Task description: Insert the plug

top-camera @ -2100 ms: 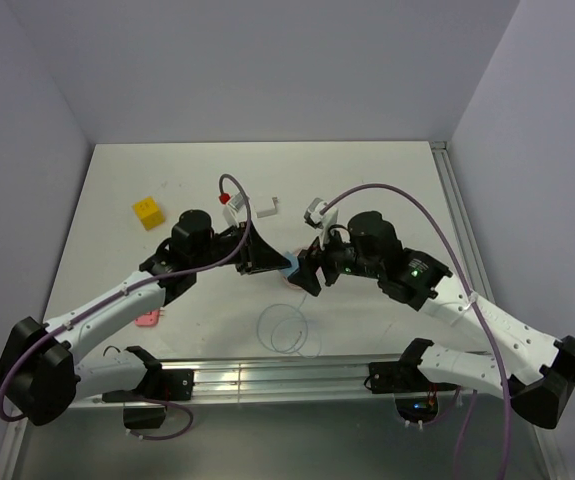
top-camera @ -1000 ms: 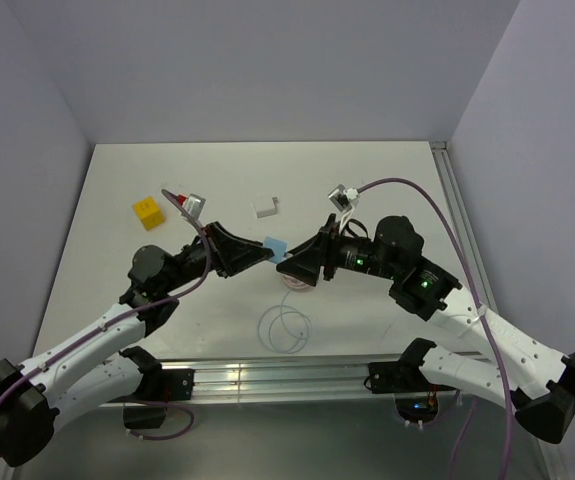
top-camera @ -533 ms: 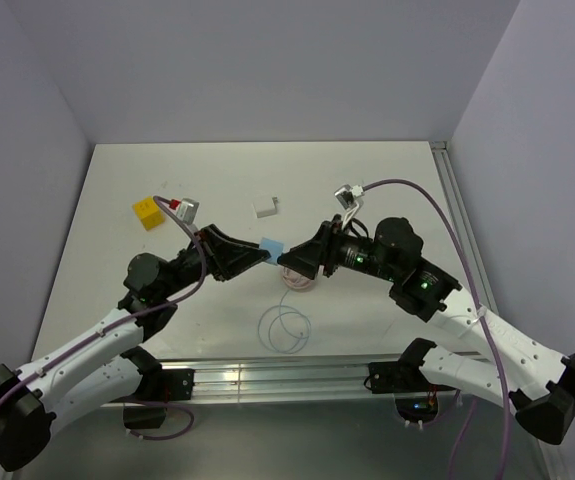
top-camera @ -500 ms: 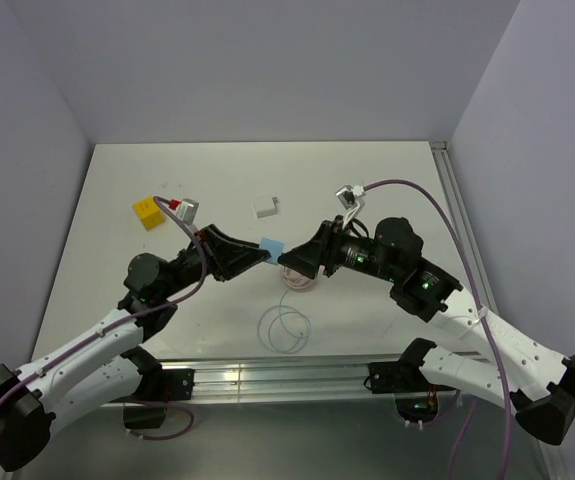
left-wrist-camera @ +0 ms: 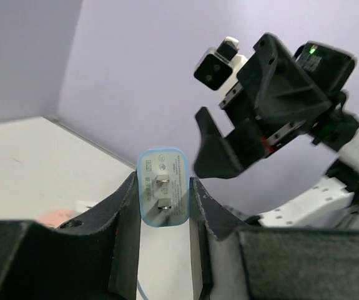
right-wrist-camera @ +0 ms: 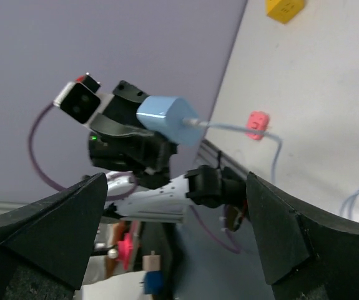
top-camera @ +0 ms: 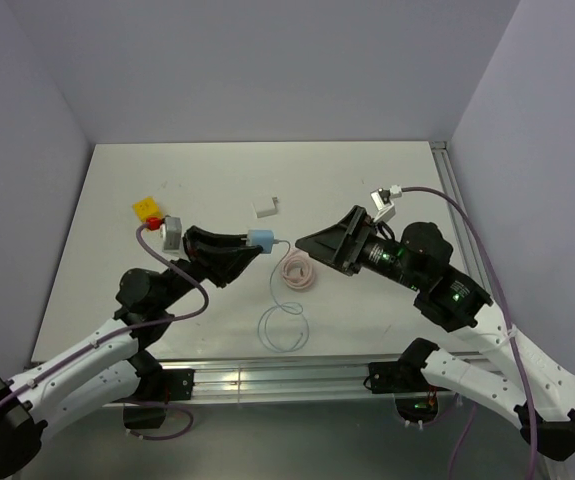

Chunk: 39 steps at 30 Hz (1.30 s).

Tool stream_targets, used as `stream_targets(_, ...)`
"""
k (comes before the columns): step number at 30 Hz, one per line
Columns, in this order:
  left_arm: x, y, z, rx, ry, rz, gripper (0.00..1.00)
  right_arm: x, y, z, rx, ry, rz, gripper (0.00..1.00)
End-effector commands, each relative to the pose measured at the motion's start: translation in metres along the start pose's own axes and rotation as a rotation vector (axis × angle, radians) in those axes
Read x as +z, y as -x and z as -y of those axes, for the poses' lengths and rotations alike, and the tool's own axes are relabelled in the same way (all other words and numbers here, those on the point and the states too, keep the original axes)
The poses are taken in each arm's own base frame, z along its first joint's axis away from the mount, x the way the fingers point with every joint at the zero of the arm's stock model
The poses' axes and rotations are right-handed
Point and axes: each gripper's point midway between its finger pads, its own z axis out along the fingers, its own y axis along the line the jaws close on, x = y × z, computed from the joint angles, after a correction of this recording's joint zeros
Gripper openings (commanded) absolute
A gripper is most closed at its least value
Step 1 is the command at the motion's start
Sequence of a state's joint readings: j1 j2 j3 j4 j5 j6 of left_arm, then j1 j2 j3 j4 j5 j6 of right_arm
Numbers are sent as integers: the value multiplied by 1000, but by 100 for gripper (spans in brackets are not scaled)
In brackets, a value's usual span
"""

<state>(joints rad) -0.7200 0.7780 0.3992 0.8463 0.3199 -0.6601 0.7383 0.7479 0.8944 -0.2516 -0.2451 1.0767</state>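
Observation:
My right gripper is open, and next it will bring its fingers to the left in the top view around the plug's cable end (top-camera: 268, 239) (right-wrist-camera: 182, 121), because that end sticks out free there.
My left gripper (top-camera: 251, 242) is shut on the light-blue plug (top-camera: 262, 238) and holds it above the table. In the left wrist view the plug (left-wrist-camera: 163, 195) sits between both pads, its two metal prongs facing the camera. Its thin light-blue cable (top-camera: 283, 325) hangs down to loops on the table. My right gripper (top-camera: 310, 243) is open and empty, just right of the plug and apart from it. In the right wrist view the plug (right-wrist-camera: 167, 119) shows beyond the wide-open gripper (right-wrist-camera: 177, 181).
A pink coiled piece (top-camera: 297, 272) lies on the table under the gap between the grippers. A small white adapter block (top-camera: 265, 207) lies behind it. A yellow cube (top-camera: 147, 207) is at the back left. A small pink piece (right-wrist-camera: 257, 122) lies near the front edge.
My right gripper has pulled back to the right, away from the plug and off the pink coil. My left gripper has shifted up with the plug still in it.

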Motion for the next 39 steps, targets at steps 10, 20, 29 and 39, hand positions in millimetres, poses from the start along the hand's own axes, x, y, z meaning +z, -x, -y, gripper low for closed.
stream_targets(10,26,33,22,399,-194,217,0,22,16,-52,349,155,-11,91)
stream_targets(20,31,37,38,386,-221,270,0,29,29,-42,419,106,62,87)
stream_targets(29,34,36,43,385,-234,277,1,30,29,-45,439,127,61,83)
stream_targets(39,42,39,42,415,-225,286,0,32,21,-37,444,101,50,80)
